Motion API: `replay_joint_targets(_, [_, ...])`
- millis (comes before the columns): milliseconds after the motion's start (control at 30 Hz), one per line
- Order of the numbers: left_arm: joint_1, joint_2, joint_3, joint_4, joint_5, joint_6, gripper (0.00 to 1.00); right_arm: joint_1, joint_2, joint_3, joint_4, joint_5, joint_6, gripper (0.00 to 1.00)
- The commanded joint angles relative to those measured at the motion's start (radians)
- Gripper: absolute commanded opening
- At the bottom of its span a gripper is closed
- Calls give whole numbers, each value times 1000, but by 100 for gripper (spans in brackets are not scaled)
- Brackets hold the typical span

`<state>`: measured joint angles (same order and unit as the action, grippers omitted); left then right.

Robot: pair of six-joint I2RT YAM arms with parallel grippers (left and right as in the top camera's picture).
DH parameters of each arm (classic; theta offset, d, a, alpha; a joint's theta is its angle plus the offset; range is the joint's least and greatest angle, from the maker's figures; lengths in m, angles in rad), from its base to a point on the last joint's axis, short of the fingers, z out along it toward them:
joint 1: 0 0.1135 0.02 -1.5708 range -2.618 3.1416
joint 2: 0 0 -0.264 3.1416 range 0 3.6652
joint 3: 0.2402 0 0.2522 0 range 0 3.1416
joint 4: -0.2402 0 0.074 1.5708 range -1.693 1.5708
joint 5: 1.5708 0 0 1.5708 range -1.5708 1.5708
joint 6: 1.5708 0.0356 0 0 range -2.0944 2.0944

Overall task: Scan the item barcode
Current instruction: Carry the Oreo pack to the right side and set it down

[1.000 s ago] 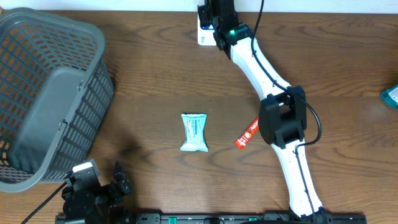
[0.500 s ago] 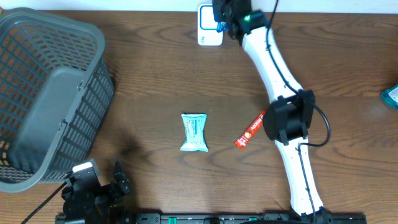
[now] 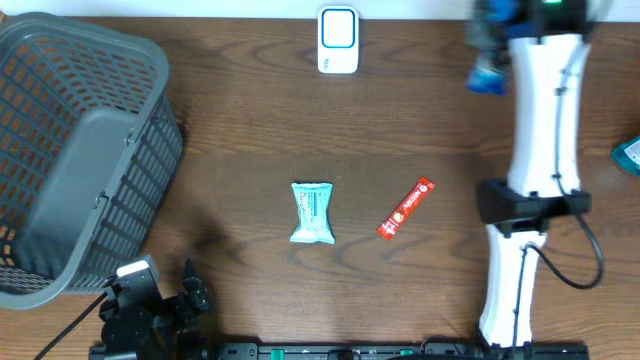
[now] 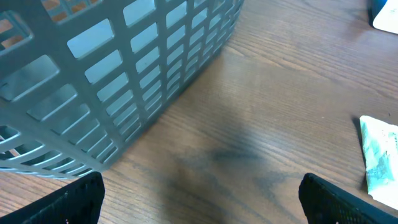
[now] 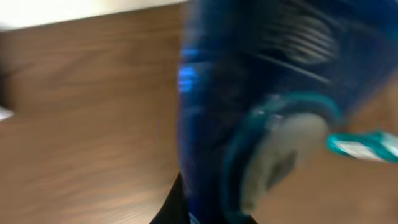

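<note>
My right gripper swings to the right in the overhead view next, then lowers the blue packet beside the teal item, where empty wood leaves room.
My right gripper [image 3: 496, 40] is shut on a blue packet [image 3: 487, 72] at the far right of the table, blurred by motion. In the right wrist view the blue packet [image 5: 249, 93] fills about half the frame, with bare table at left, and the dark jaws of my right gripper [image 5: 208, 208] close on its lower end. No barcode is readable. The white scanner [image 3: 338, 40] stands at the back centre, well left of the packet. My left gripper [image 3: 150, 305] rests at the front left; in its wrist view the left gripper [image 4: 202, 205] is open with bare wood between its fingers [image 4: 68, 202].
A grey mesh basket [image 3: 80, 150] fills the left side, close before the left wrist as the basket wall [image 4: 124, 74]. A teal packet [image 3: 312, 212] and a red stick pack [image 3: 405, 208] lie mid-table. A teal item [image 3: 630, 155] lies at the right edge.
My right arm has swung from over the scanner to the far right, carrying the blue packet with it. The left arm has not moved.
</note>
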<state>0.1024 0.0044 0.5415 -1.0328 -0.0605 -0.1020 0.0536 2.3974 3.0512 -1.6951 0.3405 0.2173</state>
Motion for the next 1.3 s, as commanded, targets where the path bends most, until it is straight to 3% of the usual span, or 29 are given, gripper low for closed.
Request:
replay_joint_targets(0, [-4, 0, -3, -1, 1, -5, 100, -115, -2, -63, 3, 114, 54, 1])
replay_joint_targets(167, [-4, 0, -3, -1, 1, -5, 100, -267, 5, -265, 68, 116, 68, 1])
replay_joint_targets(433, [-4, 0, -3, -1, 1, -5, 100, -448, 5, -746, 380, 111, 66, 1])
replay_joint_targets(600, [-4, 0, -3, -1, 1, -5, 100, -527, 5, -880, 477, 104, 67, 2])
replay_joint_targets(633, [-4, 0, -3, -1, 1, -5, 100, -540, 5, -881, 476, 84, 66, 20])
replay_joint_targets(667, [-4, 0, -3, -1, 1, -5, 100, -554, 2, -874, 473, 34, 55, 59])
replay_joint_targets(733, [-4, 0, -3, -1, 1, -5, 100, -565, -2, -847, 460, -50, 12, 87])
replay_joint_targets(800, [-4, 0, -3, -1, 1, -5, 100, -572, -8, -806, 438, -121, -6, 99])
replay_joint_targets(1000, [-4, 0, -3, -1, 1, -5, 100, -532, -54, -708, 362, -285, -9, 99])
replay_joint_targets(1167, [-4, 0, -3, -1, 1, -5, 100, -425, -135, -694, 281, -285, -8, 99])
replay_joint_targets(1267, [-4, 0, -3, -1, 1, -5, 100, -364, -183, -694, 211, -262, 71, 99])
